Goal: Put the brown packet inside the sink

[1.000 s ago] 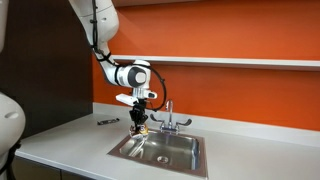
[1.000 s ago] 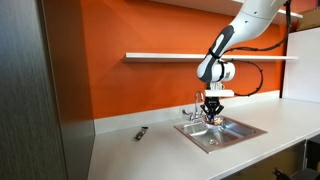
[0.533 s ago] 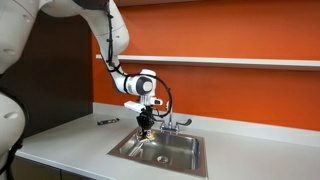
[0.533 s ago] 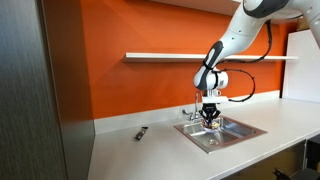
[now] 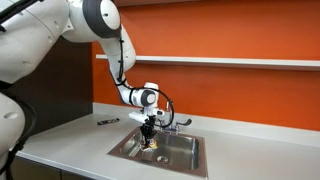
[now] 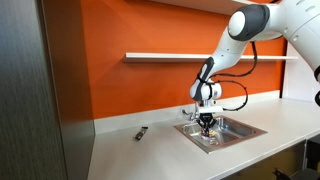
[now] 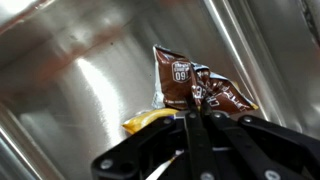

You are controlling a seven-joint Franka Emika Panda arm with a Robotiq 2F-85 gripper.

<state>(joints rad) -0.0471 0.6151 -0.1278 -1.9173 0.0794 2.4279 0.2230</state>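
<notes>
My gripper goes down a little farther inside the steel sink next, then opens over the sink's bottom [image 5: 151, 153]. The brown packet already hangs inside the sink's sides.
My gripper [image 7: 197, 116] is shut on the brown packet [image 7: 195, 82], a crumpled brown wrapper with white print and a yellow end, seen in the wrist view against the steel wall of the sink [image 7: 80, 70]. In both exterior views the gripper [image 5: 149, 139] [image 6: 205, 127] points straight down, lowered into the rectangular steel sink [image 5: 185, 154] [image 6: 240, 133], in front of the chrome faucet [image 5: 170, 122]. The packet shows in the exterior views as a small yellow-and-brown bundle at the gripper's fingers.
A thin dark pen-like object [image 5: 106, 122] [image 6: 142, 132] lies on the white counter [image 5: 70, 140] [image 6: 150, 150] beside the sink. An orange wall with a white shelf [image 5: 250, 62] stands behind. A dark cabinet [image 6: 40, 100] stands at the counter's end.
The arm has come down: the gripper, holding the packet, has dropped from above the sink rim to inside the basin, and the upper arm now fills more of both exterior views.
</notes>
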